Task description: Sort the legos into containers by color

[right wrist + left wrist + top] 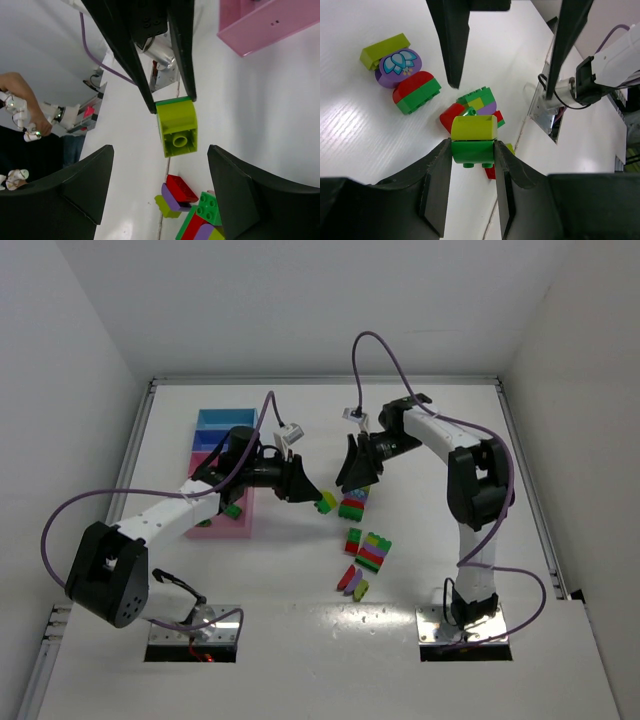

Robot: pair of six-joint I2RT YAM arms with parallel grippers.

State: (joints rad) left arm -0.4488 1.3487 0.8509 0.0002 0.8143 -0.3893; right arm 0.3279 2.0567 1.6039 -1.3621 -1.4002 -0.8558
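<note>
The green bricks lie in the near pink tray (222,524), so my left gripper should next swing to the left in the top view and tilt down over it to release the green brick.
My left gripper (308,490) is shut on a small stack, a green brick under a yellow-green brick (473,140), held above the table. The stack also shows in the top view (326,502) and the right wrist view (177,125). My right gripper (353,472) is open and empty, facing the left one, its jaws wide apart on either side of the held stack (160,185). Loose multicoloured legos lie below and nearby (352,506) (374,552) (352,582). The containers (212,440) stand at the left, under the left arm: light blue, darker blue and pink trays.
A block of yellow-green, purple, red and green pieces (400,72) lies on the table. A green brick (232,510) sits at the pink tray (240,530). The pink tray's corner shows in the right wrist view (260,20). White walls enclose the table.
</note>
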